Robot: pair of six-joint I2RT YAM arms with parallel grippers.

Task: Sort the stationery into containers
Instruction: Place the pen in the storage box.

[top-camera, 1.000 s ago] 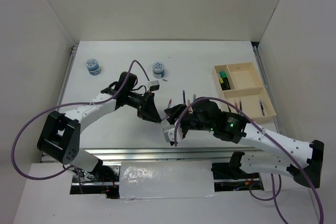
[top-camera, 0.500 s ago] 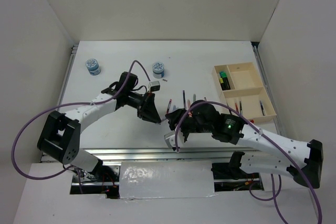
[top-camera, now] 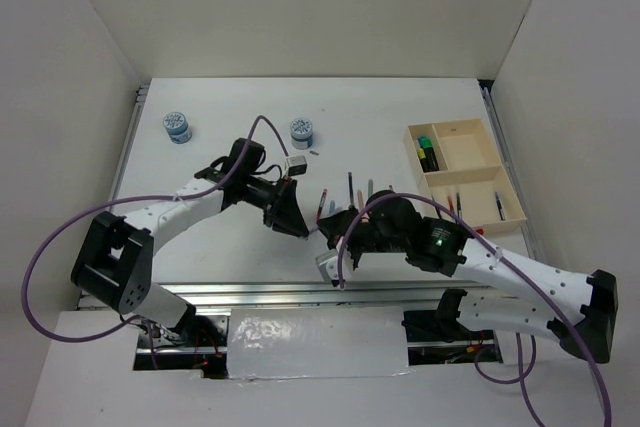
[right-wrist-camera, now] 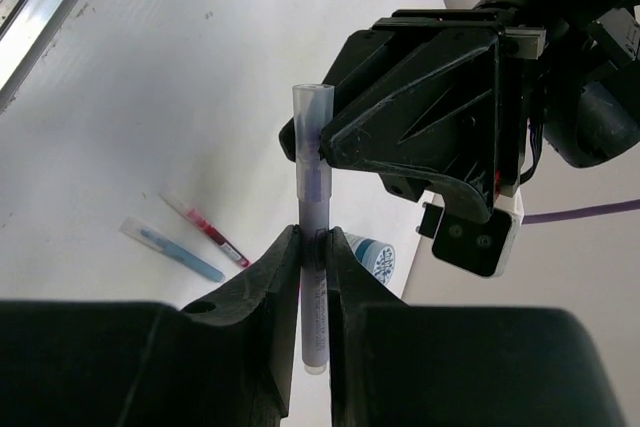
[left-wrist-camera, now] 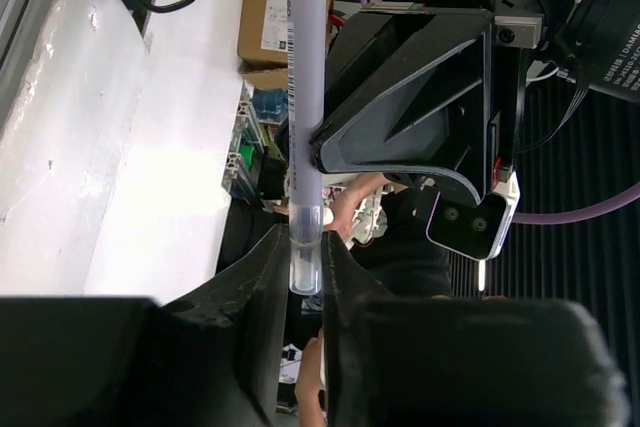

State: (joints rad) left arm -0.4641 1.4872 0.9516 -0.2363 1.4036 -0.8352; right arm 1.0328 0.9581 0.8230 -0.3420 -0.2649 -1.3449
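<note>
The robot's right gripper will next carry the pen to the right in the top view, then down into the tray's near section [top-camera: 479,206], and then let go of it, because thin pens lie there.
A pale lilac pen [left-wrist-camera: 303,97] hangs above the table between both grippers. My left gripper [left-wrist-camera: 305,247] is shut on one end of it. My right gripper [right-wrist-camera: 315,237] is shut on the other part of the same pen [right-wrist-camera: 311,147]. In the top view the left gripper [top-camera: 290,219] and right gripper [top-camera: 330,229] meet nose to nose near the table's front middle. The pale wooden tray [top-camera: 470,124] stands at the right, with highlighters [top-camera: 428,152] in one compartment and thin pens [top-camera: 498,205] in another.
Two round blue-white pots [top-camera: 178,126] [top-camera: 301,132] stand at the back left. Loose pens [top-camera: 350,187] [top-camera: 323,202] lie on the table just behind the grippers. In the right wrist view a red pen [right-wrist-camera: 205,227] and a blue pen [right-wrist-camera: 170,247] lie below.
My right gripper's jaws have come together onto the lilac pen that the left gripper holds. The right arm has shifted slightly; the left arm has hardly moved.
</note>
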